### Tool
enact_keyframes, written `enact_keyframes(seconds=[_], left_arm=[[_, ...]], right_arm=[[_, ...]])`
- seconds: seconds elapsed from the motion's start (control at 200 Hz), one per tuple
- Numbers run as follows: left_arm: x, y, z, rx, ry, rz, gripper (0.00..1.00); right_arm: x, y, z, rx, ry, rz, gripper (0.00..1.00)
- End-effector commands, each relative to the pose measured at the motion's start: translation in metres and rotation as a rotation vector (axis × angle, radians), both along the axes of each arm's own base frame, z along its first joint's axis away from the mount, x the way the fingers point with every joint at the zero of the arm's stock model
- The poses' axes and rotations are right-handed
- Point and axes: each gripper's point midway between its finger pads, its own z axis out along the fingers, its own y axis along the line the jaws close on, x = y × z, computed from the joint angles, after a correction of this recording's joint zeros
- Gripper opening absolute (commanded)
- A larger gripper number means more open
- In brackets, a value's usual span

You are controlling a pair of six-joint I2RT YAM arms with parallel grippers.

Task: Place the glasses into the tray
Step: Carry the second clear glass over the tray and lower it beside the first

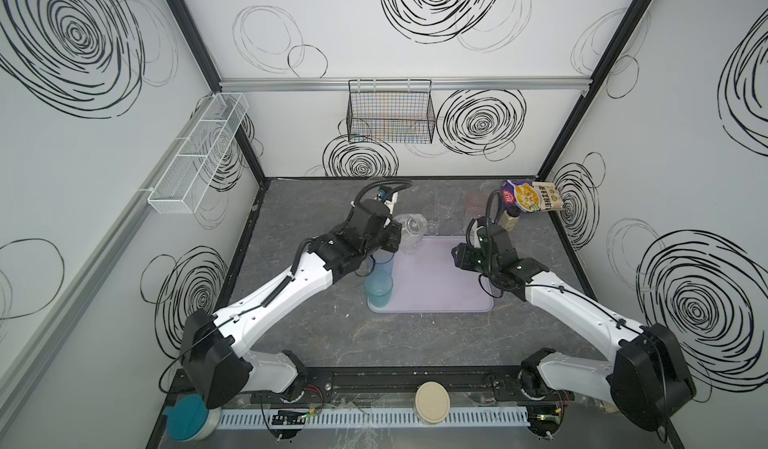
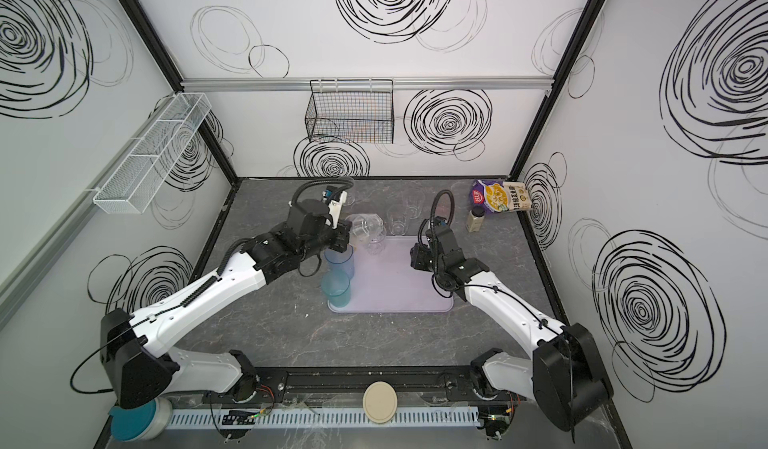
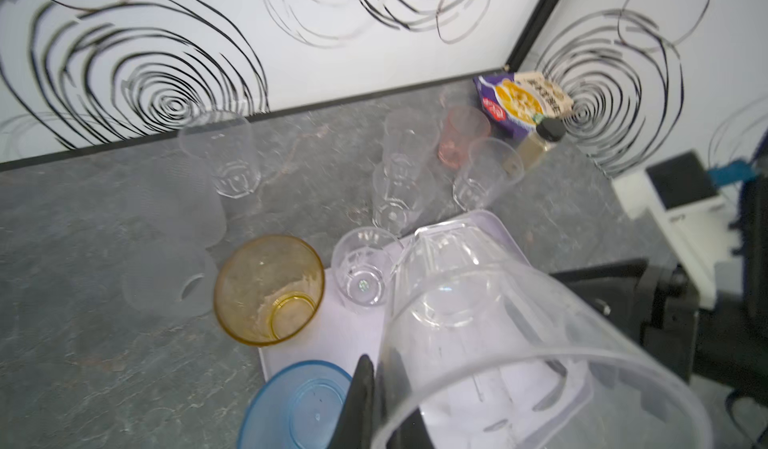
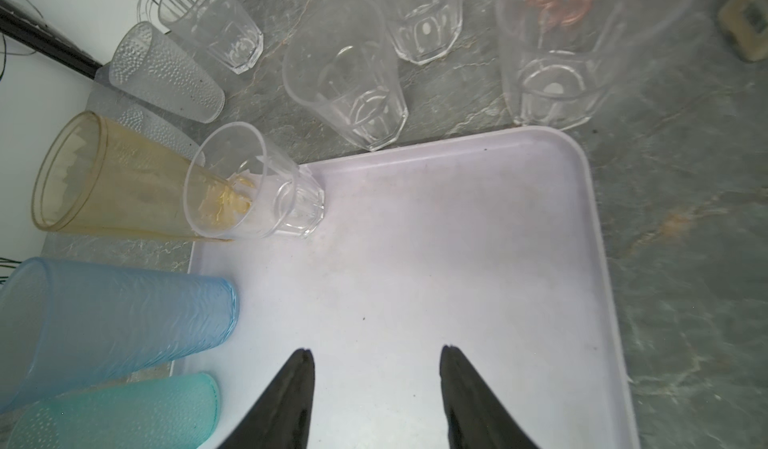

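Next, the left gripper tips the clear glass upright, moving back and down to release, since bare tray beside the blue glass lies below and back from it.
The pale lilac tray [image 1: 440, 289] [image 2: 399, 291] lies mid-table. My left gripper [image 1: 392, 239] [image 3: 380, 359] is shut on the rim of a large clear glass [image 1: 411, 224] [image 3: 498, 343], held tilted above the tray's far left corner. A tall blue glass [image 1: 380, 266] [image 4: 116, 322] and a teal glass [image 1: 379, 291] [image 4: 116, 413] stand at the tray's left edge. A small clear glass [image 4: 257, 185] stands in the far left corner. An amber glass [image 4: 116, 177] [image 3: 270, 289] is right at that corner. My right gripper [image 1: 457, 256] [image 4: 376, 349] hangs open over bare tray, holding nothing.
Several clear glasses [image 4: 345, 73], two frosted ones [image 4: 166, 73] and a pink one [image 3: 461, 135] stand on the table behind the tray. A cream bottle [image 1: 510, 218] and snack bag [image 1: 534, 195] sit far right. A black wire basket [image 1: 390, 114] and white mesh shelf [image 1: 199, 152] hang on the walls.
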Motion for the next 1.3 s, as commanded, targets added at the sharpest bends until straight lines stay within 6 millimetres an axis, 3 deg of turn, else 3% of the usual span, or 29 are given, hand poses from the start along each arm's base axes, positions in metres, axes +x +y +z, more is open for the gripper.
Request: enact_keyframes(seconds=[0.0,0.15,0.67,0.845,0.88,0.971,1.296], left_arm=[[-0.008,-0.017,-0.032,0.081,0.064,-0.055,0.00],[-0.018,-0.029,-0.072,0.206,0.136,-0.104,0.00],[-0.013,-0.041,-0.142,0.462,0.278,-0.183,0.01],[-0.008,-0.037,-0.151,0.493,0.291,-0.179,0.02],[-0.008,-0.037,-0.152,0.493,0.289,-0.181,0.09],[-0.005,-0.038,-0.152,0.492,0.289,-0.181,0.13],[0.003,-0.050,-0.126,0.436,0.248,-0.192,0.29]], right_arm=[[-0.010,-0.009,-0.004,-0.008,0.005,-0.002,0.54],[-0.019,-0.006,-0.011,0.019,0.001,0.025,0.54],[-0.043,0.017,-0.034,0.073,0.054,0.105,0.54],[-0.045,0.021,-0.038,0.079,0.058,0.119,0.54],[-0.046,0.025,-0.039,0.083,0.058,0.130,0.54],[-0.047,0.033,-0.040,0.082,0.063,0.152,0.54],[-0.047,0.053,-0.052,0.076,0.099,0.191,0.54]])
